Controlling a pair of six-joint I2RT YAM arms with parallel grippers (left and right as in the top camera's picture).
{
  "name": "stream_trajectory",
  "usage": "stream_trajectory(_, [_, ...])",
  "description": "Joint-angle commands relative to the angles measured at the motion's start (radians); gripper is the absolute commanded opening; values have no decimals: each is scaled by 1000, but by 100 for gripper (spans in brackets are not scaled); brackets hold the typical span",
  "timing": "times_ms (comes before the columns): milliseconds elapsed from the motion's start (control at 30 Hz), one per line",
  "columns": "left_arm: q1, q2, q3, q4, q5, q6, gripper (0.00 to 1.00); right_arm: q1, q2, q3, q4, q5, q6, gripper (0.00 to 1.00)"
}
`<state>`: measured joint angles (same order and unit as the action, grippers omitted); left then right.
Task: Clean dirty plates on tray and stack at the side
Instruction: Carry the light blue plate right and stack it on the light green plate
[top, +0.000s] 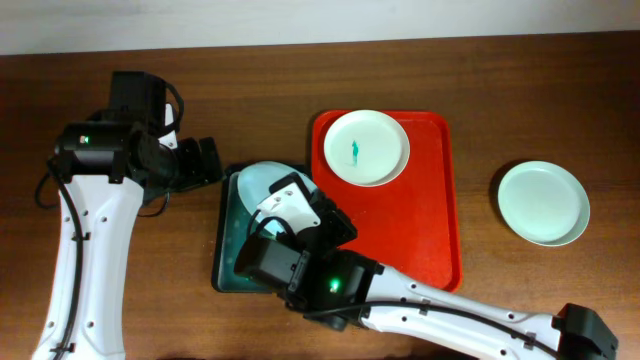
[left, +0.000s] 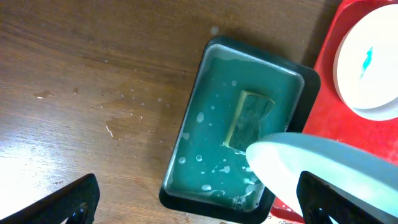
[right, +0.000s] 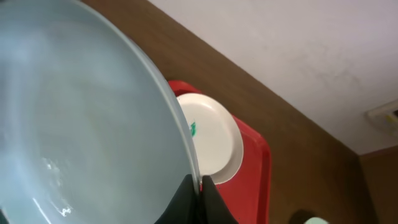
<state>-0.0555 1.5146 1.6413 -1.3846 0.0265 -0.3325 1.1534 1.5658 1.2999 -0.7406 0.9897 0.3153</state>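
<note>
The third plate (top: 544, 203) lies smear-free, so my right gripper next carries its plate past the tray (top: 430, 230) to the right in the overhead view and down onto that one.
My right gripper (right: 200, 186) is shut on the rim of a pale mint plate (right: 81, 124) and holds it tilted over the dark teal basin (top: 226, 262); the plate also shows in the overhead view (top: 262, 180) and the left wrist view (left: 323, 165). A second plate (top: 366, 147) with a teal smear lies on the red tray (top: 430, 230). A third plate (top: 543, 203) lies on the table right of the tray. My left gripper (left: 199, 202) is open and empty, over the table left of the basin.
The basin (left: 186, 180) holds foamy water and a sponge (left: 250, 121). The right arm crosses the front of the table. The wall runs along the table's far edge.
</note>
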Motion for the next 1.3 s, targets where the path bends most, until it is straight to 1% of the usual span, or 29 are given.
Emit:
stream_trajectory(0, [4, -4, 15, 0, 4, 5, 99, -64, -33, 27, -4, -233, 115, 4])
stream_trajectory(100, [4, -4, 15, 0, 4, 5, 99, -206, -84, 26, -3, -641, 204, 4])
stream_trajectory(167, [4, -4, 15, 0, 4, 5, 99, -334, -124, 26, -5, -884, 202, 4])
stream_trajectory(200, [4, -4, 15, 0, 4, 5, 99, -451, -158, 26, -14, -1056, 202, 4])
stream_trajectory(233, [4, -4, 15, 0, 4, 5, 99, -526, -177, 26, -19, -1147, 202, 4])
stream_trajectory(267, [4, -4, 15, 0, 4, 5, 99, -639, -203, 26, -29, -1262, 201, 4])
stream_trajectory(333, [4, -4, 15, 0, 4, 5, 99, -806, -229, 26, -53, -1375, 194, 4])
stream_trajectory(367, [4, -4, 15, 0, 4, 5, 99, -952, -238, 26, -98, -1385, 194, 4])
stream_trajectory(467, [5, -4, 15, 0, 4, 5, 99, -1181, -225, 26, -199, -1315, 191, 4])
stream_trajectory(533, [4, -4, 15, 0, 4, 5, 100, -1366, -190, 26, -271, -1196, 191, 4])
stream_trajectory(633, [4, -4, 15, 0, 4, 5, 99, -1572, -105, 26, -312, -1115, 182, 4])
stream_trajectory(733, [4, -4, 15, 0, 4, 5, 99, -1710, -5, 26, -297, -1092, 156, 4])
stream_trajectory(800, [5, -4, 15, 0, 4, 5, 99, -1806, 105, 26, -294, -1090, 156, 4])
stream_trajectory(867, [4, -4, 15, 0, 4, 5, 99, -1862, 193, 26, -294, -1117, 137, 4])
stream_trajectory(900, [4, -4, 15, 0, 4, 5, 99, -1886, 241, 26, -288, -1175, 89, 4])
stream_trajectory(967, [4, -4, 15, 0, 4, 5, 99, -1902, 297, 26, -286, -1224, 10, 4])
stream_trajectory(1000, [4, -4, 15, 0, 4, 5, 99, -1903, 303, 26, -289, -1213, 6, 4])
stream_trajectory(1033, [4, -4, 15, 0, 4, 5, 100, -1903, 303, 26, -290, -1206, 6, 18])
stream_trajectory(1067, [4, -4, 15, 0, 4, 5, 99, -1906, 288, 26, -296, -1208, 22, 34])
stream_trajectory(1133, [4, -4, 15, 0, 4, 5, 99, -1907, 253, 26, -303, -1241, 29, 42])
stream_trajectory(1267, [4, -4, 15, 0, 4, 5, 99, -1872, 69, 26, -320, -1280, 29, 44])
